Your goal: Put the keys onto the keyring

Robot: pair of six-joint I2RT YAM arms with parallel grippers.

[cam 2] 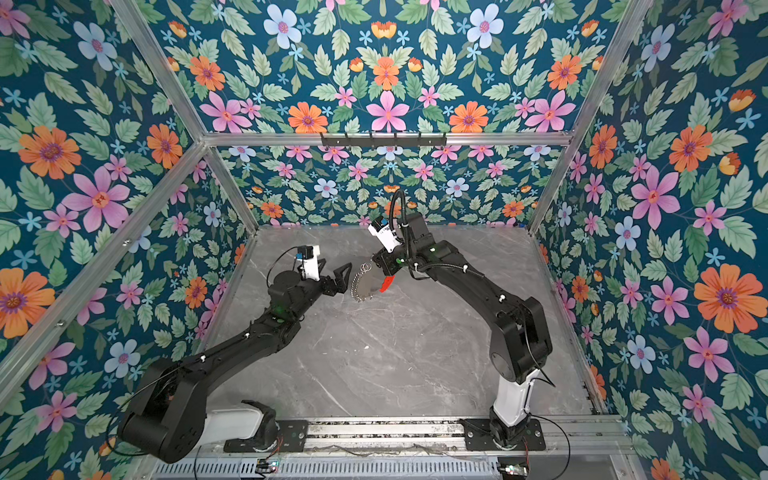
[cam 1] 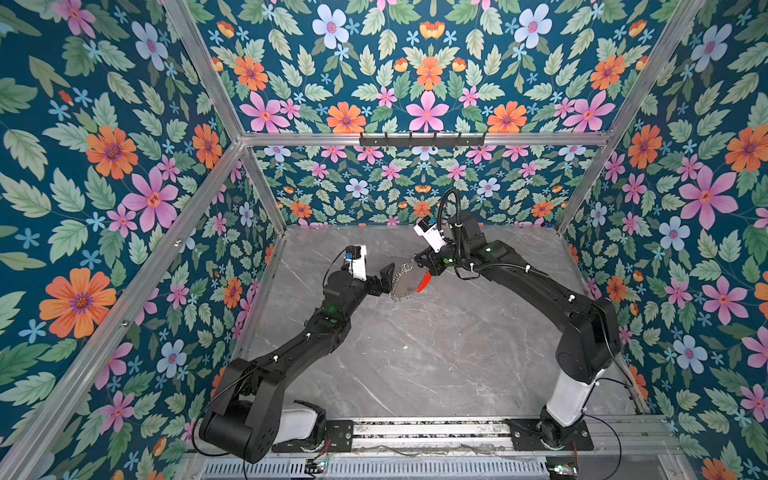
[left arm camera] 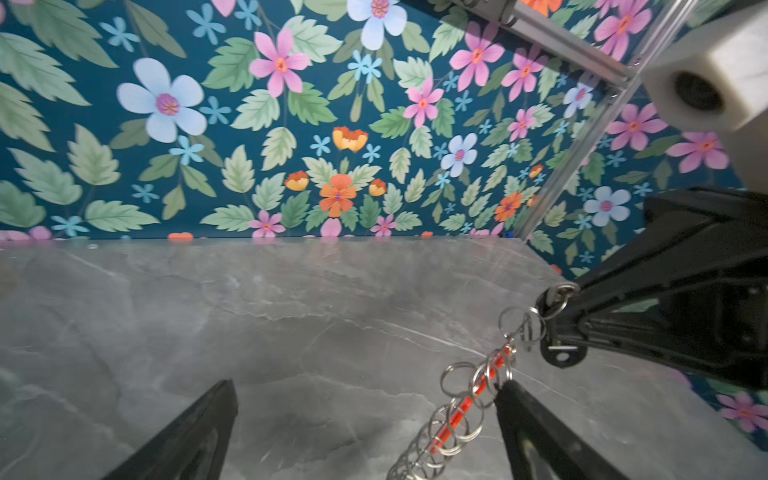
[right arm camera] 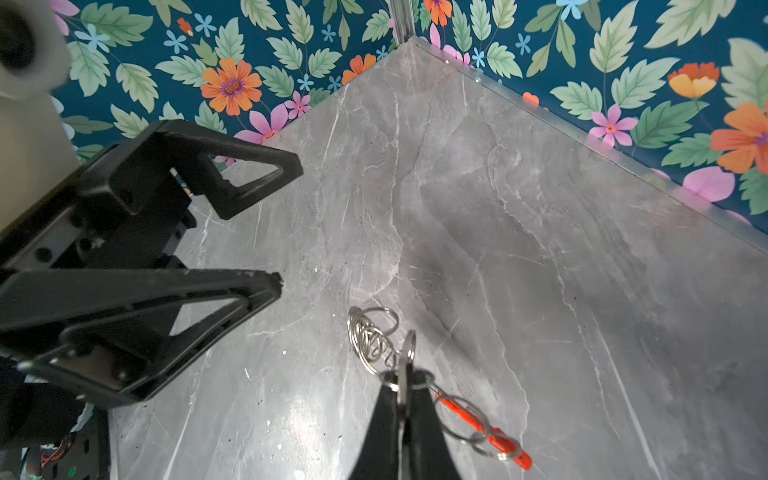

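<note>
The keyring (cam 1: 400, 287) still hangs in midair, so my right gripper should next sink away from my left gripper, lay it flat on the bare tabletop below and release it.
The keyring (cam 1: 400, 287) hangs above the table, a silver hoop fringed with small steel loops and carrying a red bar (cam 1: 423, 281). My right gripper (right arm camera: 401, 376) is shut on the hoop's upper edge, with loops (right arm camera: 370, 340) bunched just past its tips. My left gripper (left arm camera: 365, 384) is open, its jaws wide apart. The fringed edge (left arm camera: 457, 415) hangs beyond their tips (left arm camera: 511, 399), and is not gripped. In both top views the left gripper (cam 2: 347, 279) sits just left of the ring. A small black piece with a hole (left arm camera: 561, 355) shows by the right fingertips; I cannot tell whether it is the keys.
The grey marble table (cam 1: 457, 353) is walled by floral panels on three sides, with aluminium posts at the corners. A black hook rail (cam 1: 422, 139) runs along the back frame. Both arm bases stand on the front rail (cam 1: 428, 430).
</note>
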